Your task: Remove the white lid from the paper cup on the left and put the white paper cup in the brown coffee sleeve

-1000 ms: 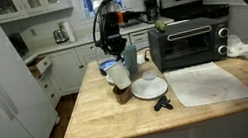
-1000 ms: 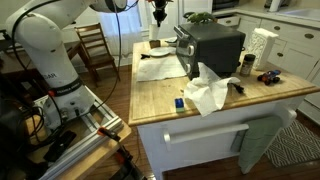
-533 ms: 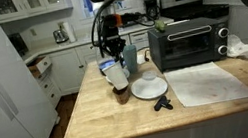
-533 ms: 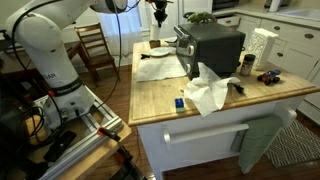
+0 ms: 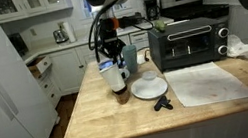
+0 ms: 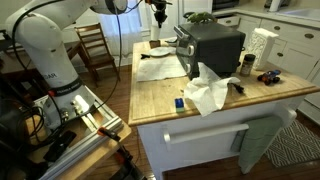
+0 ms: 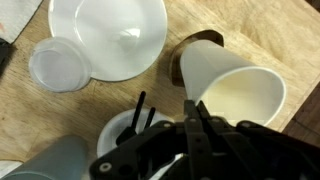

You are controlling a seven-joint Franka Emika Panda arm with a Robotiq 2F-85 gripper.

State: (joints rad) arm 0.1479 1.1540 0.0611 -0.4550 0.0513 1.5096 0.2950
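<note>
My gripper needs to go down toward the brown coffee sleeve's opening (image 5: 121,91) and let go of the white cup's near rim, because the tilted white cup is still mostly above the sleeve.
My gripper (image 5: 111,59) is shut on the rim of the white paper cup (image 5: 114,77) and holds it tilted, its base at the mouth of the brown coffee sleeve (image 5: 121,94) standing on the wooden counter. In the wrist view the cup (image 7: 235,85) shows its open mouth. My fingers (image 7: 195,120) pinch its near rim, and the sleeve (image 7: 181,60) shows as a dark brown edge round the cup's lower end. I cannot tell how deep the cup sits in it. The white lid (image 7: 58,68) lies on the plate.
A wide white plate (image 7: 110,35) lies next to the sleeve and also shows in an exterior view (image 5: 151,88). A cup with black stirrers (image 7: 130,135) and a pale greenish cup (image 7: 60,160) stand close by. A black toaster oven (image 5: 189,43), white sheet (image 5: 211,83) and small black object (image 5: 162,104) lie beyond.
My gripper has shifted slightly left and down with the cup, bringing the cup's base closer onto the sleeve and the cup a little more upright.
</note>
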